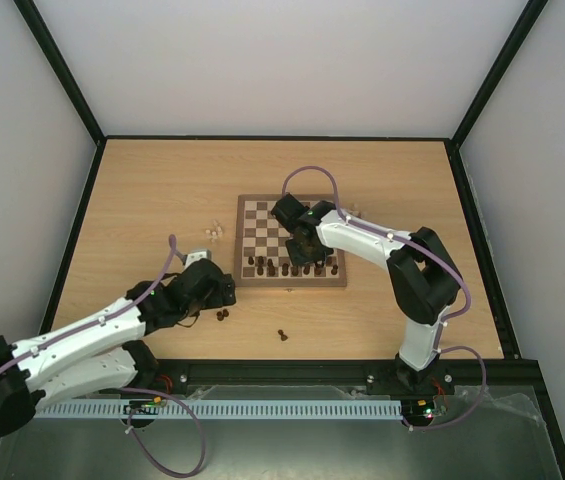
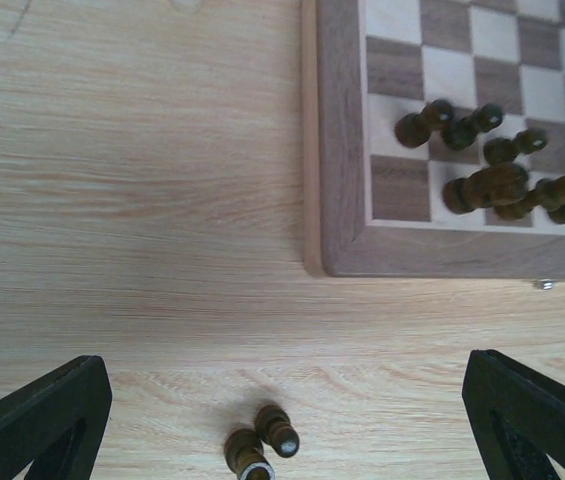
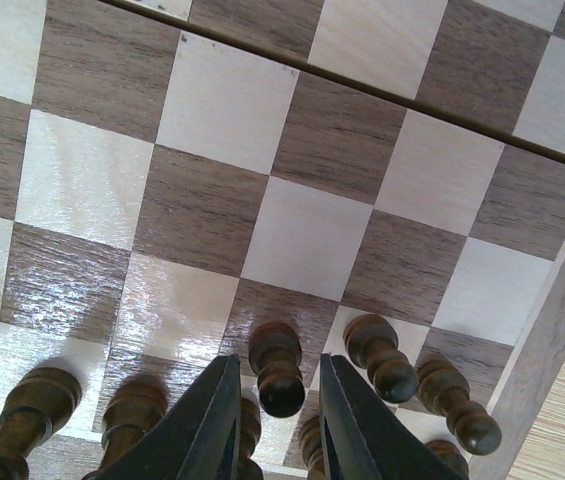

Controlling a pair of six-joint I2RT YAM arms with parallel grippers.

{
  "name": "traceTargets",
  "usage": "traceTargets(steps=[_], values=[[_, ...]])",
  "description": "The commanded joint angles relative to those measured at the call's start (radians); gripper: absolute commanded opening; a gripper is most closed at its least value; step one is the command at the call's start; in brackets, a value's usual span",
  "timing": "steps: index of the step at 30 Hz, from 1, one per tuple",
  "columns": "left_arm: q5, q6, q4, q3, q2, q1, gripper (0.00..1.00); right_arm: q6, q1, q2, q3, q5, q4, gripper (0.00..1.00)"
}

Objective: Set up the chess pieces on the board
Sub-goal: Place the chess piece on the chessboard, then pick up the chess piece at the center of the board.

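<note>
My left gripper should move down and back over the dark piece nearer the board, with its fingers narrowed because another piece stands close.
The chessboard lies mid-table, with several dark pieces standing in its two near rows. My right gripper hovers over those rows. In the right wrist view the gripper has its jaws slightly apart on either side of a standing dark pawn, with small gaps on both sides. My left gripper is wide open left of the board's near corner. In its wrist view, two dark pieces lie on the table between the fingertips. The board's corner lies ahead.
A few pale pieces stand left of the board, and more by its right edge. One dark piece stands alone on the table near the front. More dark pawns crowd close to the right fingers.
</note>
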State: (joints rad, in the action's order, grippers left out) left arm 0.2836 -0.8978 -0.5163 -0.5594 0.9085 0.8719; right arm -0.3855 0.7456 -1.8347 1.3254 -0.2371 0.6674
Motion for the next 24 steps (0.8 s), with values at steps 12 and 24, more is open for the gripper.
traceTargets(steps=[12, 24], values=[[-0.001, 0.132, -0.028, -0.206, 0.328, 0.012, 0.9, -0.027, -0.005, 0.298, -0.017, -0.074, 0.069, 0.27], [-0.067, 0.129, -0.092, -0.243, 0.514, 0.108, 0.39, -0.014, -0.005, 0.446, -0.06, -0.021, 0.071, 0.27]])
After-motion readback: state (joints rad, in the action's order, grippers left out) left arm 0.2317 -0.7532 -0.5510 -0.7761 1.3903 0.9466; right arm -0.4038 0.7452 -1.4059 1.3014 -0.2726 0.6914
